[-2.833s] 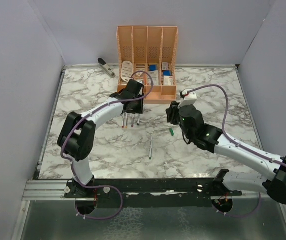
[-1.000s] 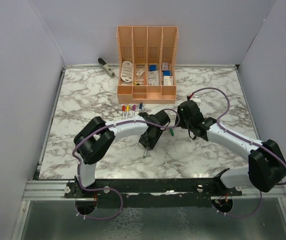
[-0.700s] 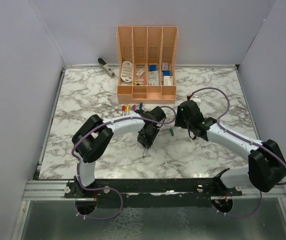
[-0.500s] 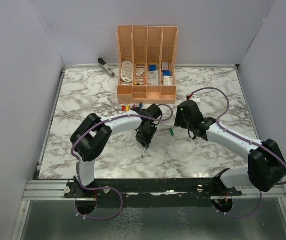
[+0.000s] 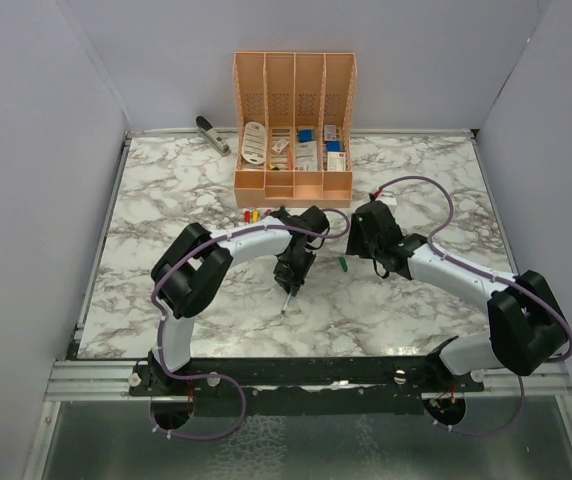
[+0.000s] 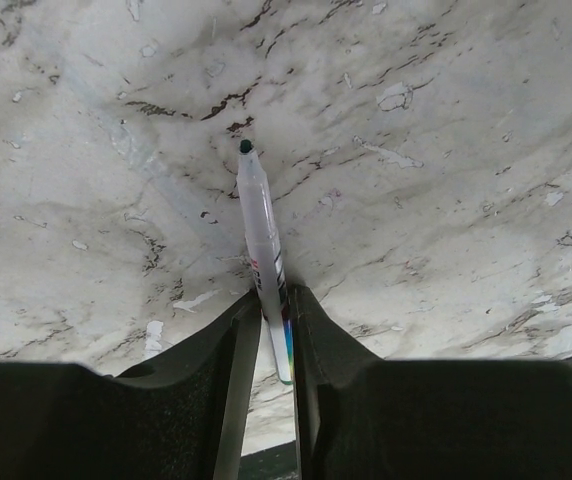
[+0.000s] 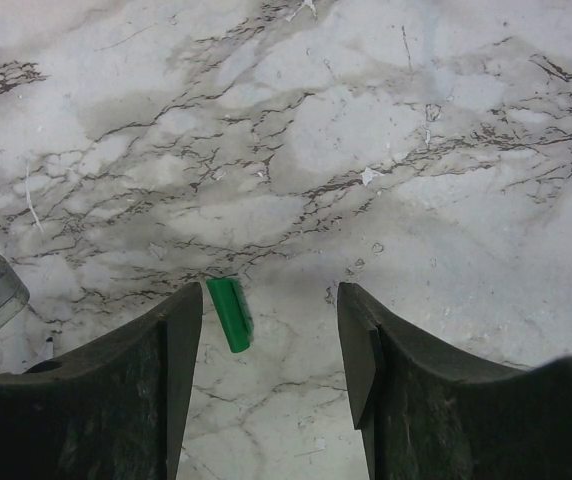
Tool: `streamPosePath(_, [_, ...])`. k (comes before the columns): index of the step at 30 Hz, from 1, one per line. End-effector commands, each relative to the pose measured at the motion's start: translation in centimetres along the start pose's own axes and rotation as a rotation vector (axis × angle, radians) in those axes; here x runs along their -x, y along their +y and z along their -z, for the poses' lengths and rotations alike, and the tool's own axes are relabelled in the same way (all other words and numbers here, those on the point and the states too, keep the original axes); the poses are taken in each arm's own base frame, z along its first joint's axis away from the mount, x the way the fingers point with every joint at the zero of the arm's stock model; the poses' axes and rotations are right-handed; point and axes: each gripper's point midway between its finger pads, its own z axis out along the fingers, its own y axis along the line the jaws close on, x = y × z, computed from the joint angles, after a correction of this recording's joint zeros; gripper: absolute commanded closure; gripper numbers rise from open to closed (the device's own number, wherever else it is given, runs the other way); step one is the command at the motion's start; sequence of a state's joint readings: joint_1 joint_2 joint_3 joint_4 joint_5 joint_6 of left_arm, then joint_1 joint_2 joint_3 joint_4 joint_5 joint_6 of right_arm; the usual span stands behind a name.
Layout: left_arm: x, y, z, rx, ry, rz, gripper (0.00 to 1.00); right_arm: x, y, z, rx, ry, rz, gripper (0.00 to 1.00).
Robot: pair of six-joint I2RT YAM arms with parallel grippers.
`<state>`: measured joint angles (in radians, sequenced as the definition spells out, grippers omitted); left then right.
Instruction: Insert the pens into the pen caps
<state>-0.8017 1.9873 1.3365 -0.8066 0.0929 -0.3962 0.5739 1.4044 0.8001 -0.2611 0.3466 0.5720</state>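
My right gripper needs to move sideways and down onto the small green cap (image 5: pixel 344 264) (image 7: pixel 229 313), because the cap is below the gripper's fingers and to their left in the top view.
My left gripper (image 5: pixel 293 268) is shut on a thin pale pen (image 5: pixel 287 295) in the middle of the marble table. In the left wrist view the pen (image 6: pixel 263 240) sticks out from between my fingers (image 6: pixel 311 330), dark green tip (image 6: pixel 246 146) forward. My left gripper (image 6: pixel 273 305) grips its rear part. A small green cap (image 5: pixel 344 264) lies on the table just right of it. In the right wrist view the cap (image 7: pixel 229 313) lies between the open jaws of my right gripper (image 7: pixel 269 305), close to the left finger (image 7: pixel 171 340). My right gripper (image 5: pixel 364 240) hovers by it.
An orange desk organiser (image 5: pixel 294 125) with small items stands at the back centre. A grey stapler (image 5: pixel 212 134) lies at the back left. Capped pens (image 5: pixel 253 214) with red and yellow caps lie in front of the organiser, partly hidden by my left arm.
The left gripper left the capped pens by the organiser, came forward and down to the loose pen and closed on it, shifting it slightly left. The right gripper came down, over the green cap.
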Motion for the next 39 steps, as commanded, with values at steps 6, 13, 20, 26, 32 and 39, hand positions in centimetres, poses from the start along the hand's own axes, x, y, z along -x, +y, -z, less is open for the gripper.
streamPosePath(6, [-6.1, 11.0, -6.3, 0.508, 0.232, -0.096, 0.92, 1.6, 0.8, 0.0, 0.022, -0.040, -0.033, 0.44])
streamPosePath(13, [-4.8, 9.6, -5.5, 0.423, 0.120, -0.077, 1.00, 0.3, 0.6, -0.4, 0.028, -0.009, -0.027, 0.49])
streamPosePath(20, [-1.6, 8.2, -2.2, 0.367, -0.044, -0.080, 1.00, -1.9, 0.9, -0.9, 0.073, 0.052, 0.032, 0.64])
streamPosePath(26, [1.1, 7.7, 1.9, 0.314, -0.175, -0.034, 1.00, -3.6, 1.4, -1.7, 0.118, 0.106, 0.088, 0.64])
streamPosePath(32, [2.8, 7.7, 5.2, 0.284, -0.254, -0.003, 1.00, -4.0, 2.1, -2.2, 0.160, 0.112, 0.136, 0.63])
streamPosePath(39, [5.0, 6.1, 9.6, 0.218, -0.376, 0.009, 1.00, -3.1, 2.8, -2.5, 0.183, 0.091, 0.171, 0.58])
